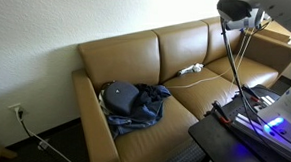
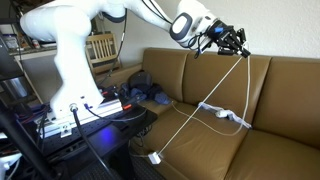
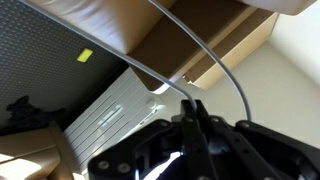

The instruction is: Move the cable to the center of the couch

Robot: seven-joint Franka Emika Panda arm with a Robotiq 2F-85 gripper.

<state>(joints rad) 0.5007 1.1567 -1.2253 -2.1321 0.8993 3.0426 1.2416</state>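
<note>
The held cable hangs beyond the white block. It swings with my gripper toward the dark blue bag next and down over the seat between bag and white block (image 2: 186, 106).
The tan-brown leather couch (image 1: 134, 54) fills both exterior views (image 2: 290, 90). My gripper (image 2: 232, 40) is high above the seat, also seen at the top right of an exterior view (image 1: 240, 16), and is shut on the thin white cable (image 2: 240, 85). Two strands of the cable (image 1: 231, 56) hang from the jaws down to the seat. A white block (image 1: 191, 70) lies on the seat cushion. Another strand runs to a small white end (image 2: 155, 157) low by the couch front. In the wrist view the jaws (image 3: 195, 112) pinch the cable (image 3: 215, 55).
A dark blue bag (image 1: 131, 100) lies on one end seat of the couch, also visible in an exterior view (image 2: 140, 95). A black cord (image 1: 26, 125) hangs from a wall outlet. The robot's black base table (image 2: 70, 125) stands before the couch. A wooden chair (image 2: 100, 45) is behind.
</note>
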